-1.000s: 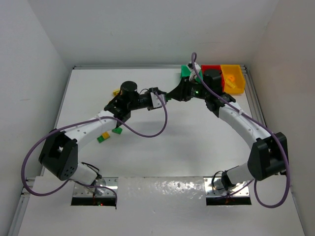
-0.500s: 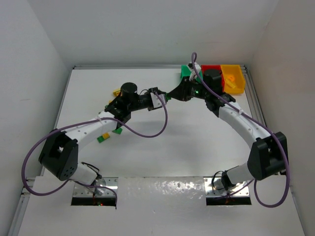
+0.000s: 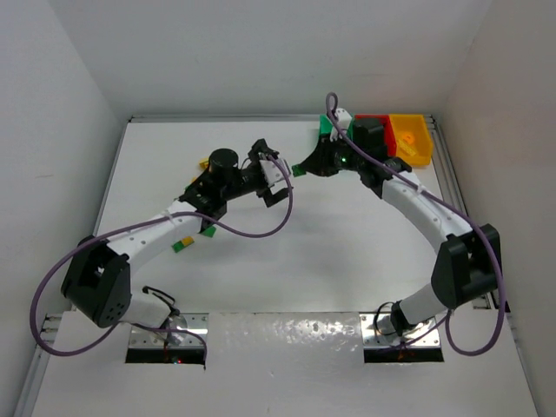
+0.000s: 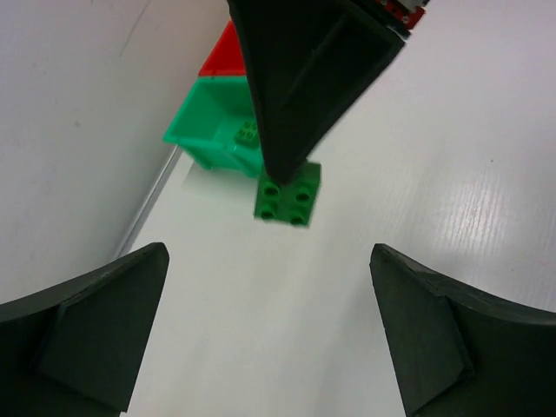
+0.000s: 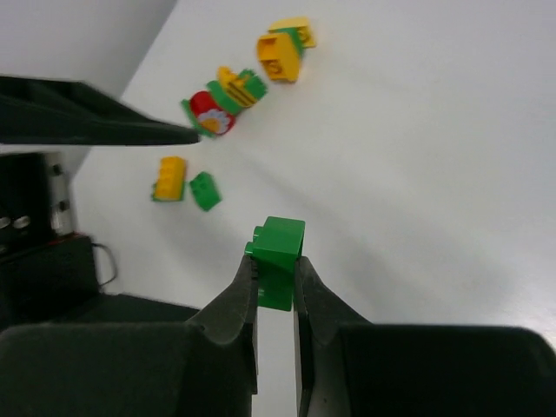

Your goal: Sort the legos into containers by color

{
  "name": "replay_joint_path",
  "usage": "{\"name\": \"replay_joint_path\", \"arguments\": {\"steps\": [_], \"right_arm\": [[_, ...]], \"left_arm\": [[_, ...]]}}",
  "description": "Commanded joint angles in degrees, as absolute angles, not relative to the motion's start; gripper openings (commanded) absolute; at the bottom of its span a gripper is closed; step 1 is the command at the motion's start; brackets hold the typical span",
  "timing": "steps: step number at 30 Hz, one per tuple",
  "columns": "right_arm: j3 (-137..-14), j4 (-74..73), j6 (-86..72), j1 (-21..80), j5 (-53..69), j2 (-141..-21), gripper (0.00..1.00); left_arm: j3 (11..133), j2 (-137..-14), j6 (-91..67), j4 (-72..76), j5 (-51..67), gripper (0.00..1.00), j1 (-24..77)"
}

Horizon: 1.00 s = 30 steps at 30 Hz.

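Observation:
Next, my right gripper will swing outward and turn its fingers down over the green container, then release the small green lego (image 5: pixel 282 239).
A small green lego (image 5: pixel 282 239) hangs above the table, pinched between my right gripper's (image 5: pixel 276 259) shut fingers. From the left wrist the same brick (image 4: pixel 288 195) shows under the right gripper's dark fingers (image 4: pixel 304 78). My left gripper (image 4: pixel 268 252) stands wide open just left of it, holding nothing. From the top, the right gripper (image 3: pixel 301 168) and left gripper (image 3: pixel 271 172) face each other mid-table. The green container (image 3: pixel 327 129), red container (image 3: pixel 375 126) and yellow-orange container (image 3: pixel 412 139) sit in a row at the back right. A green brick (image 4: pixel 248 132) lies in the green container (image 4: pixel 213 130).
Loose legos lie on the left half of the table: a yellow-and-green pair (image 5: pixel 282 52), a red, yellow and green cluster (image 5: pixel 221 102), a yellow brick (image 5: pixel 171 178) and a green brick (image 5: pixel 205 190). White walls ring the table.
My left gripper has opened, let go of the green lego and drawn back to the left. My right gripper closed on that lego and now holds it alone.

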<state>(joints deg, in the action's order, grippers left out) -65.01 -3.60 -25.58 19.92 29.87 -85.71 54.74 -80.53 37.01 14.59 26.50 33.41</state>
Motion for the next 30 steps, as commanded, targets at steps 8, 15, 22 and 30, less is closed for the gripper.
{"name": "replay_joint_path", "arguments": {"steps": [8,15,22,30], "right_arm": [[-95.08,-12.57,-8.80,12.66,-5.59,-108.85,0.00],[-112.39,-12.48,-5.10,10.46,-12.92,-125.22,0.00],[-110.48,-8.53,-6.68,9.93,-11.25,-127.44,0.14],[-109.60,-8.88,-6.42,9.93,-7.56,-126.04,0.52]], "left_arm": [[55.72,-72.69,13.37,-2.77,-2.96,1.00,32.43],[50.98,-65.93,6.42,-9.40,-10.72,1.00,31.73],[48.78,-65.65,6.50,-16.42,-11.77,0.97,29.27],[50.35,-71.71,15.38,-26.09,-9.76,0.69,25.41]]}}
